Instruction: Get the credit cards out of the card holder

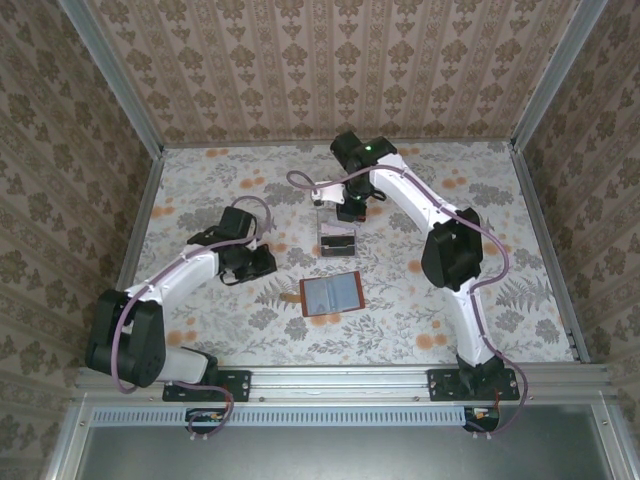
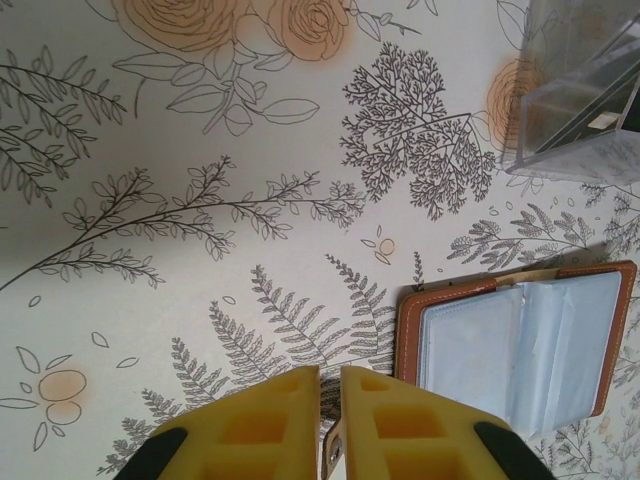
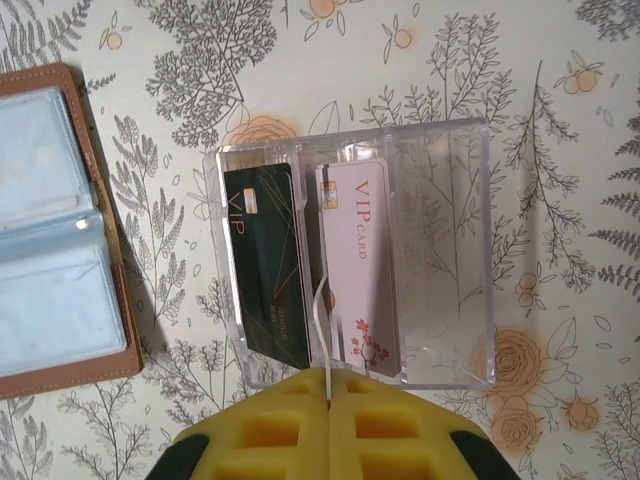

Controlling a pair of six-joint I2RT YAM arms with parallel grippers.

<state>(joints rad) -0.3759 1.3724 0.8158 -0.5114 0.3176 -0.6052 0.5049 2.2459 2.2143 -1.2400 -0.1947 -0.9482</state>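
I will next move my right gripper outward past the pinkish card, then down, and let go of the pale card in the box's only empty slot [image 1: 327, 214] [image 3: 441, 260], as that slot is below and outward.
The card holder [image 1: 330, 293] lies open and flat on the table, brown border around grey-blue sleeves [image 2: 520, 345]. Behind it stands a clear plastic box [image 3: 440, 250] with a dark credit card [image 3: 265, 265] and a pinkish one [image 3: 358, 265] upright in its slots. My right gripper [image 3: 328, 372] hangs over the box's far end, shut on a thin pale card seen edge-on [image 3: 318, 320] between those two cards. My left gripper [image 2: 330, 372] hovers over bare table just left of the card holder [image 3: 50, 230]. Its fingers stand a narrow gap apart with nothing between them.
The floral table cloth [image 1: 480, 320] runs to patterned walls on three sides. The clear box [image 2: 580, 100] shows at the upper right of the left wrist view. The right arm [image 1: 445, 250] arches over the table's right half, and the left arm [image 1: 180, 275] lies low on the left.
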